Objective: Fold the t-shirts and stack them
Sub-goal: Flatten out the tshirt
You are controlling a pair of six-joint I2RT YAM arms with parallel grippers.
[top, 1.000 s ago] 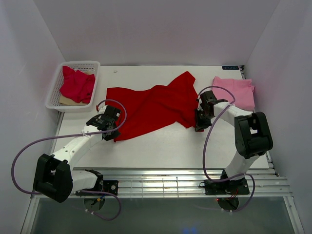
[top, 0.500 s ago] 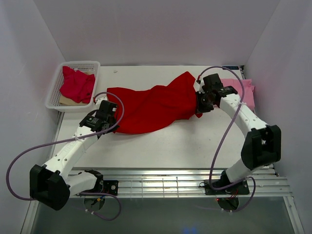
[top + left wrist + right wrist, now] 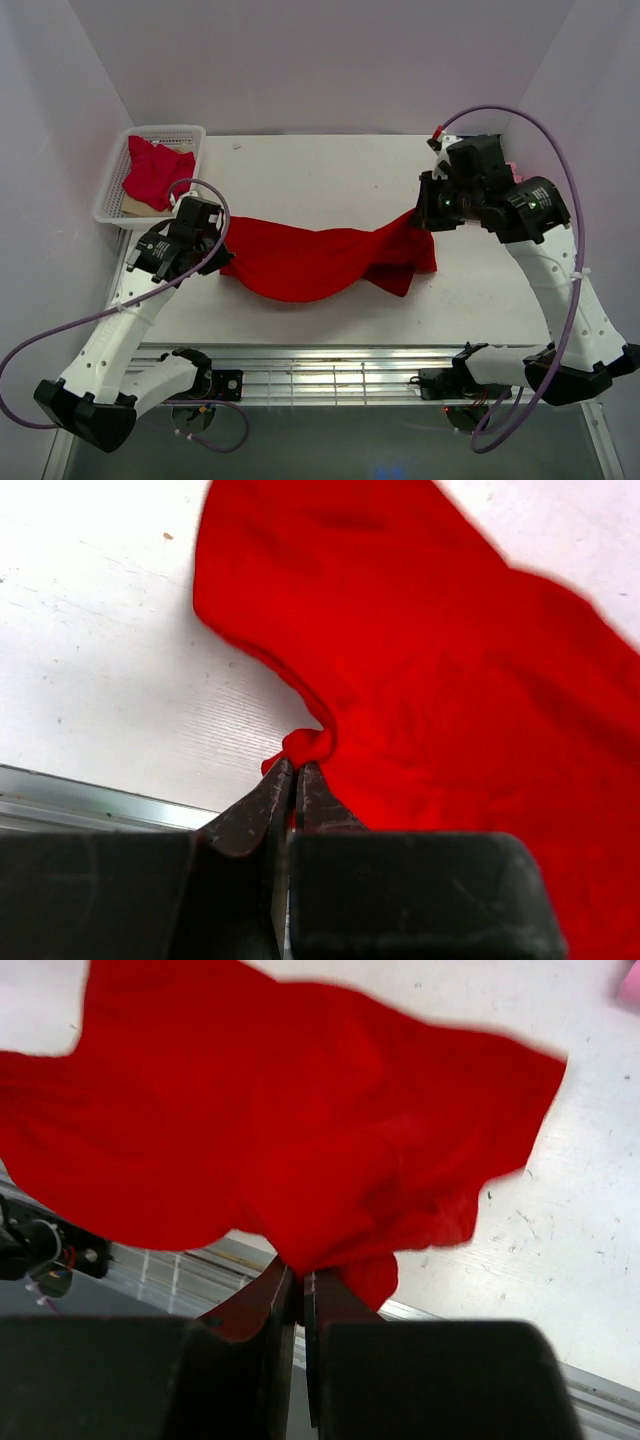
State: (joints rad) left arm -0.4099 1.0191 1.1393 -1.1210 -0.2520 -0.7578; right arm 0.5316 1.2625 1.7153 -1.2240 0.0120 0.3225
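My left gripper brings the t-shirt's bunched edge down onto the bare tabletop by the near bar [image 3: 217,294] below it and releases next, since the red t-shirt [image 3: 310,265] hangs sagging.
A bright red t-shirt [image 3: 310,265] hangs stretched between my two grippers, sagging in the middle above the table's near half. My left gripper [image 3: 221,258] is shut on a bunched edge at its left end, with the pinched cloth [image 3: 305,745] showing at the fingertips. My right gripper [image 3: 426,214] is shut on the right end, and folds of the shirt [image 3: 300,1130] droop from its jaws. A crimson t-shirt [image 3: 157,172] lies crumpled in the basket. The pink t-shirt [image 3: 630,982] is mostly hidden behind my right arm.
The white mesh basket [image 3: 112,200] stands at the back left corner of the table [image 3: 330,170]. A metal rail [image 3: 330,360] runs along the near edge. White walls close in the left, right and back sides.
Both arms have risen and drawn toward the near edge, lifting the red t-shirt off the table. It was spread flat before and now hangs between the grippers.
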